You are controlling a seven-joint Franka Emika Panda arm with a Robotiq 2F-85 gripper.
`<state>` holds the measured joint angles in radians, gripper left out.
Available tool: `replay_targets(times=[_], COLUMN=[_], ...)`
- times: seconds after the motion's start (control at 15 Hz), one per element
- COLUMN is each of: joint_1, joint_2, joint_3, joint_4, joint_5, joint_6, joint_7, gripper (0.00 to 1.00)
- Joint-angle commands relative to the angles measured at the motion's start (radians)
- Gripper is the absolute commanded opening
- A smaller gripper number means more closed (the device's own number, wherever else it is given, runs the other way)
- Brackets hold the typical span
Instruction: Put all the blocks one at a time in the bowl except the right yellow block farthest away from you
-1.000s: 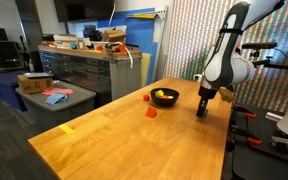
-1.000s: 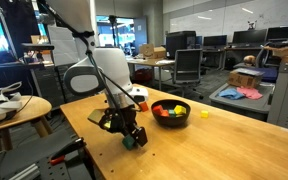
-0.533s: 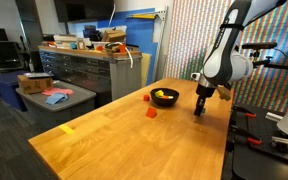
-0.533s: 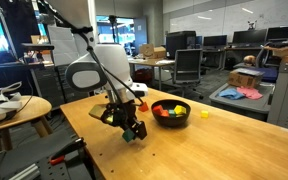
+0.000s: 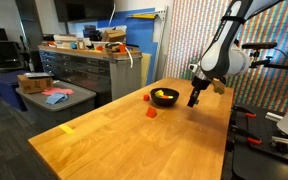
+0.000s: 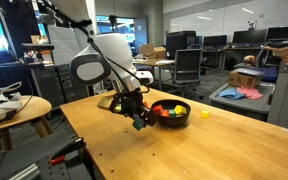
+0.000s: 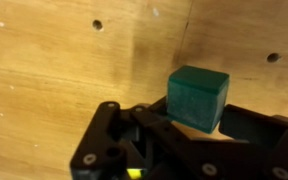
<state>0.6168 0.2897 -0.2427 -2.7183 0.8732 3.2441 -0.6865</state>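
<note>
My fingers are low outside the bowl's rim, so my gripper will next lift the green block outward over the black bowl point(image 5: 165, 97). Then it will go down to release the block.
My gripper point(image 7: 198, 118) is shut on a green block point(image 7: 198, 95), which sits between the dark jaws above the wooden table. In both exterior views the gripper point(image 5: 193, 100) point(image 6: 139, 122) hangs over the table just beside the black bowl point(image 5: 165, 97) point(image 6: 171, 112). The bowl holds red and yellow blocks. A red block point(image 5: 151, 113) lies on the table a little way from the bowl. One yellow block point(image 6: 204, 114) lies alone further along the table.
The wooden table point(image 5: 114, 140) ends close to the arm's base point(image 6: 44, 150). A small round side table point(image 6: 14, 108) stands beside it. Grey cabinets point(image 5: 89, 70) with clutter and office chairs point(image 6: 189, 65) stand beyond the table.
The gripper has risen from the table with the green block and moved toward the bowl. The blocks on the table and in the bowl stay where they were.
</note>
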Motion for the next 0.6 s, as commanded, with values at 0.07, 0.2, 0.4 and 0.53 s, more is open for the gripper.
replay_targets(times=[0.07, 0.2, 0.4, 0.53], joint_1=[0.150, 0.205, 0.278, 0.309], joint_2=[0.030, 0.051, 0.088, 0.101], joint_3=[-0.257, -0.369, -0.537, -0.621], joint_4=[0.132, 0.210, 0.350, 0.459], joint_5=[-0.052, -0.106, -0.250, -0.369], joint_6=[-0.043, -0.110, -0.298, -0.466], joint_7=[0.014, 0.024, 0.079, 0.137], gripper=[0.16, 0.16, 0.16, 0.16])
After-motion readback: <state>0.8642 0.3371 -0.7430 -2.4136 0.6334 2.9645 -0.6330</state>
